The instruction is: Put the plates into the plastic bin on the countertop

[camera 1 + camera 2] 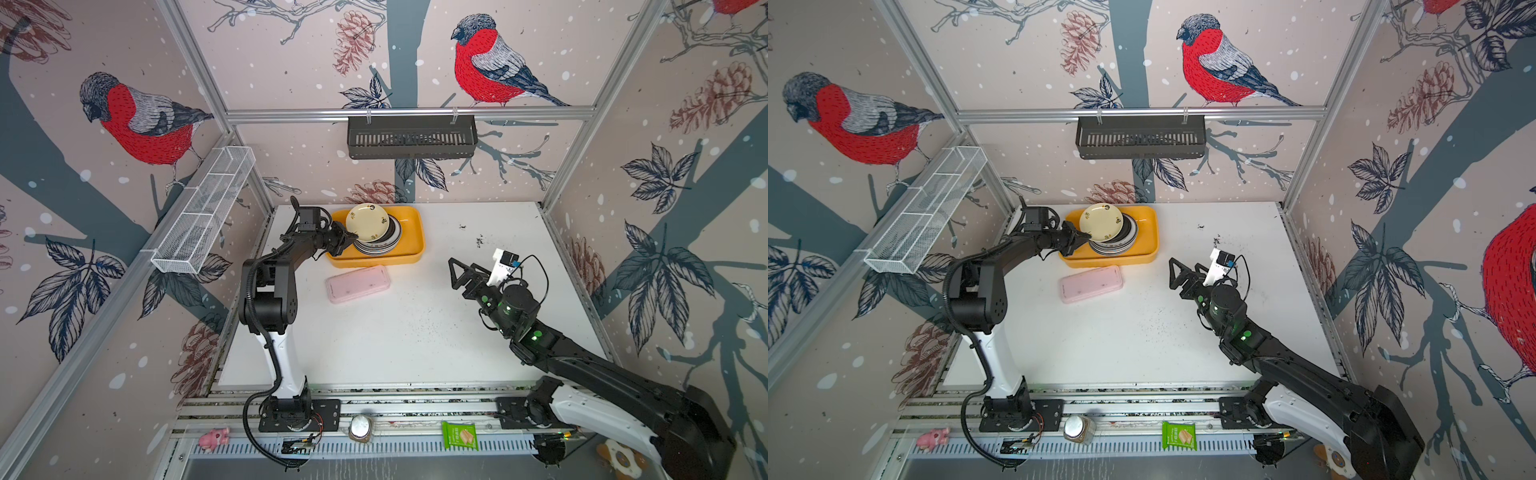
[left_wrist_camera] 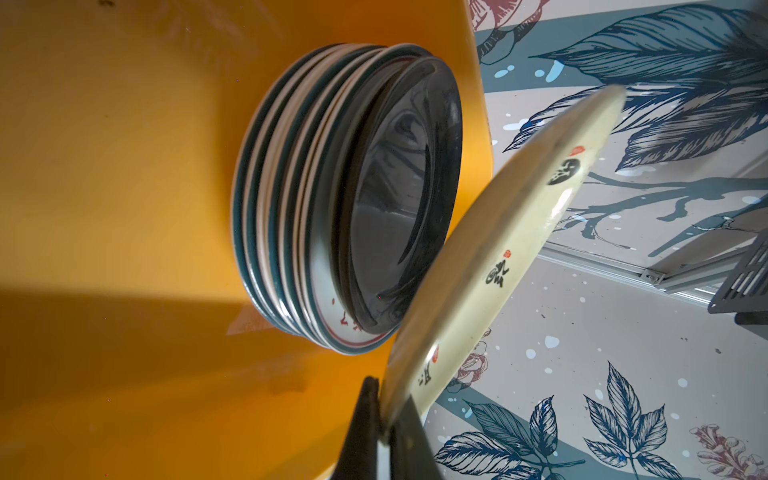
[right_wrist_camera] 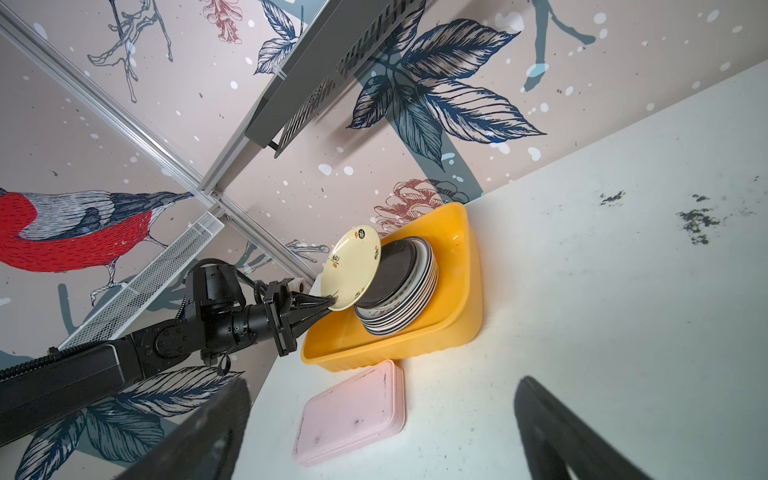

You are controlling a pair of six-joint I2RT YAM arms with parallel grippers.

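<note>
The cream plate still hangs tilted above the black plate atop the stack (image 1: pixel 390 230) (image 2: pixel 404 196), so my left gripper should move down toward that black plate next and let go of the cream plate's rim there.
A yellow-orange plastic bin (image 1: pixel 411 245) (image 1: pixel 1148 245) (image 2: pixel 124 166) (image 3: pixel 461 299) sits at the back of the white countertop (image 1: pixel 415 332). Inside it stands a stack of plates (image 1: pixel 390 243) (image 1: pixel 1127 241) (image 2: pixel 299 199) (image 3: pixel 415 286) with a black plate on top. My left gripper (image 1: pixel 353 237) (image 1: pixel 1088 237) (image 2: pixel 384 409) (image 3: pixel 332 300) is shut on the rim of a cream plate (image 1: pixel 368 222) (image 1: pixel 1101 222) (image 2: pixel 498 257) (image 3: pixel 351 268), held tilted over the stack's left side. My right gripper (image 1: pixel 455 272) (image 1: pixel 1175 272) (image 3: pixel 382 432) hovers open and holds nothing over the countertop's right half.
A flat pink rectangular box (image 1: pixel 357 283) (image 1: pixel 1091 283) (image 3: pixel 351 413) lies just in front of the bin. A black slotted rack (image 1: pixel 411 137) hangs on the back wall and a white wire basket (image 1: pixel 203 212) on the left wall. Dark specks (image 1: pixel 478 241) dot the countertop.
</note>
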